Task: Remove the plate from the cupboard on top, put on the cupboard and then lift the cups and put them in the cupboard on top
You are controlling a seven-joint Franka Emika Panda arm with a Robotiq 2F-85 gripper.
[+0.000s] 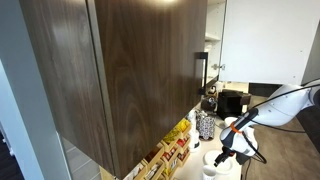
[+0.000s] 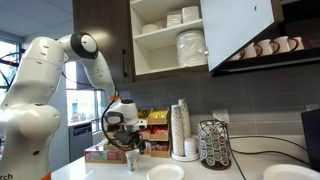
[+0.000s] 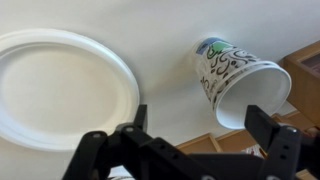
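Note:
The patterned paper cup is just below my gripper, so I should next lower my gripper a little over the rim's edge by the plate (image 2: 131, 152) (image 3: 214, 106), with one finger going into the cup's opening.
A white paper cup with a dark swirl pattern (image 3: 235, 75) stands on the white counter; in an exterior view it is small, just below my gripper (image 2: 131, 158). A white plate (image 3: 60, 85) lies on the counter next to it and also shows in an exterior view (image 2: 165, 173). My gripper (image 3: 200, 125) is open and empty, hovering just above and beside the cup with its fingers apart; it shows in both exterior views (image 2: 126, 138) (image 1: 230, 148). The upper cupboard (image 2: 150, 50) stands open, with a stack of plates (image 2: 190, 45) inside.
A tall stack of cups (image 2: 180, 130), a pod rack (image 2: 212, 145) and boxes of tea (image 2: 150, 125) stand along the back wall. Another white plate (image 2: 290, 172) lies at the right. Mugs (image 2: 265, 47) stand on a shelf under the neighbouring cabinet. A closed cupboard door (image 1: 130, 70) fills much of an exterior view.

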